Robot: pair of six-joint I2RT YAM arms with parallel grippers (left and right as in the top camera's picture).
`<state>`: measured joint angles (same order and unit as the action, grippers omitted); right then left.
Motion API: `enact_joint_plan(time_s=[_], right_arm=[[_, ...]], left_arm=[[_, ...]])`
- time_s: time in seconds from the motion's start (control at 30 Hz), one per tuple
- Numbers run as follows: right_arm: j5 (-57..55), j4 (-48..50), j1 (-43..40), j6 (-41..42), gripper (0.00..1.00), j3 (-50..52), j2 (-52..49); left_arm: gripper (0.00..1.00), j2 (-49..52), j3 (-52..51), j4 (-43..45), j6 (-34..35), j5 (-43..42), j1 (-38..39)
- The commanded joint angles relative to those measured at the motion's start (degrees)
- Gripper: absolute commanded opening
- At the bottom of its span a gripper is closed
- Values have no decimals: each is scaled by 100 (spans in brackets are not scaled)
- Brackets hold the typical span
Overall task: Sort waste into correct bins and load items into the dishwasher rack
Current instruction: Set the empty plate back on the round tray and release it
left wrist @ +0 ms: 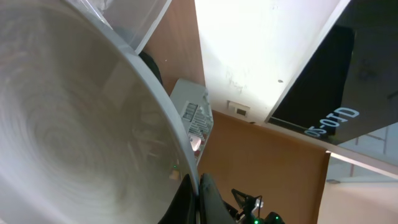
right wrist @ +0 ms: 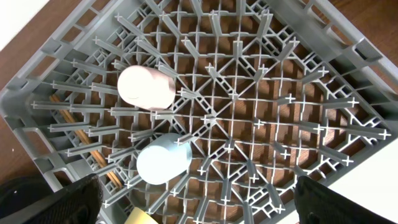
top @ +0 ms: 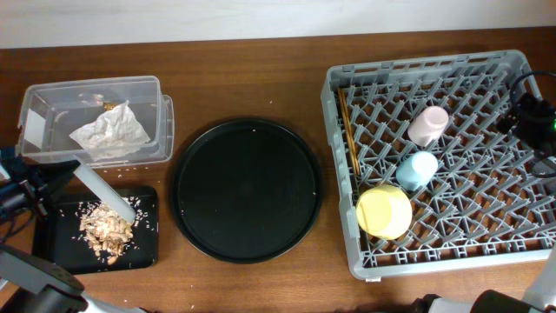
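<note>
The empty round black tray (top: 248, 193) lies to my left gripper's right in the overhead view, so I will swing that way, level the plate (top: 104, 193) and release it there.
My left gripper (top: 61, 176) is shut on the rim of the grey plate (top: 104, 193) and holds it tilted on edge over the small black tray (top: 148, 252), where the tan food scraps (top: 106, 230) lie in a pile. In the left wrist view the plate (left wrist: 74, 124) fills the left side, with the fingers (left wrist: 199, 198) pinching its rim. A crumpled white wrapper (top: 109, 132) lies in the clear tub (top: 52, 96). The dishwasher rack (top: 486, 78) holds the pink cup (top: 428, 124), blue cup (top: 418, 169), yellow bowl (top: 384, 211) and chopsticks (top: 348, 130). My right gripper (right wrist: 199, 199) is open and empty above the rack (right wrist: 261, 106).
The large round black tray (top: 248, 189) sits between the bins and the rack. In the right wrist view the pink cup (right wrist: 146, 87) and blue cup (right wrist: 163, 163) lie on the pegs, with the chopsticks (right wrist: 93, 143) by the rack wall.
</note>
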<state>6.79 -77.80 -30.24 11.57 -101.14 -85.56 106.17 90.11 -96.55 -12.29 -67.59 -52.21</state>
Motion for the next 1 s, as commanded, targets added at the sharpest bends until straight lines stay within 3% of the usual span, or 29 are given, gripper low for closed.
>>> enact_joint_plan(time_s=[0.0,0.13,0.2,0.3,0.33,0.37,0.43,0.5,0.53,0.7,0.77,0.83,0.9,0.97], right_arm=[[11,4,-22,-17,99,-13,-9],[11,4,-22,-15,99,-13,-9],[11,4,-22,-15,99,-13,-9],[11,4,-22,-15,99,-13,-9],[11,4,-22,-15,99,-13,-9],[11,4,-22,-15,99,-13,-9],[11,4,-22,-15,99,-13,-9],[11,4,-22,-15,99,-13,-9],[11,4,-22,-15,99,-13,-9],[11,4,-22,-15,99,-13,-9],[11,4,-22,-15,99,-13,-9],[11,4,-22,-15,99,-13,-9],[11,4,-22,-15,99,-13,-9],[11,4,-22,-15,99,-13,-9]], left_arm=[[1,-354,-133,-22,-131,-144,149],[1,-1027,-136,-20,-131,-101,1152],[1,-1250,-136,90,-133,157,2378],[1,-1252,-138,1113,35,787,4446],[1,-1241,-136,1810,769,1491,5292],[1,-1220,-138,2551,1773,2920,6205],[1,-1137,-138,2973,2938,5171,7235],[1,-815,-138,3021,3751,6920,8317],[1,-505,-138,3071,3845,7062,8786],[11,407,-138,3139,3971,7149,9283],[54,413,-127,3141,3967,7154,9276],[57,407,280,2680,3967,7206,9073],[55,278,1257,1714,3971,7781,8417],[55,39,1827,1296,4019,8024,7722]])
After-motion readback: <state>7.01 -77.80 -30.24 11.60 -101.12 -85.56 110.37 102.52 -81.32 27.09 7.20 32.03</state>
